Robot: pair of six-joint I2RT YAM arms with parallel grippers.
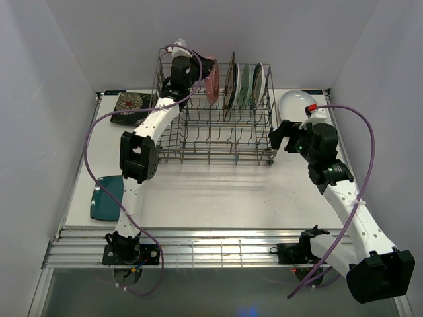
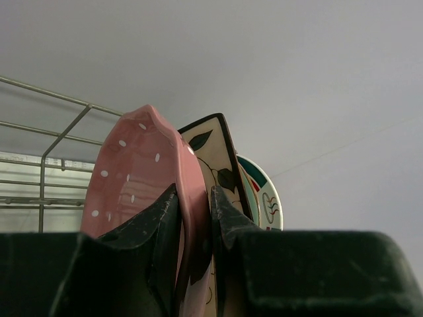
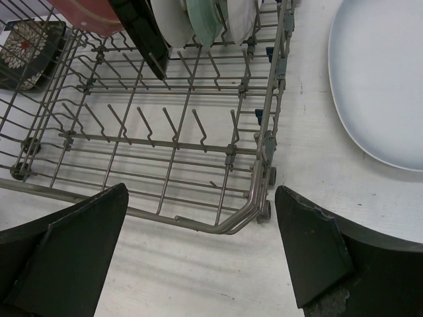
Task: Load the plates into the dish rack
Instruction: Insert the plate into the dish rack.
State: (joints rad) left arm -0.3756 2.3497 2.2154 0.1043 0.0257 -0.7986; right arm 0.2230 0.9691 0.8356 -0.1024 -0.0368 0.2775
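Observation:
Next, my left gripper lowers the pink plate over the rack, brings the plate's rim upright toward the cream floral square plate (image 2: 213,156), then opens.
My left gripper (image 1: 206,71) is shut on the rim of the pink dotted scalloped plate (image 1: 212,84), holding it upright over the far left of the grey wire dish rack (image 1: 218,142). In the left wrist view the gripper (image 2: 195,211) pinches the pink plate (image 2: 132,178); behind it stand a cream floral square plate (image 2: 215,155) and a green-rimmed round plate (image 2: 264,198). My right gripper (image 1: 281,135) is open and empty by the rack's near right corner (image 3: 254,205). The large white oval plate (image 1: 294,102) lies on the table right of the rack and shows in the right wrist view (image 3: 377,86).
A black floral square plate (image 1: 132,105) lies on the table left of the rack. A dark teal plate (image 1: 106,197) lies near the left arm's base. A square (image 1: 231,82), a mint (image 1: 245,82) and a white plate (image 1: 259,82) stand in the rack's far row.

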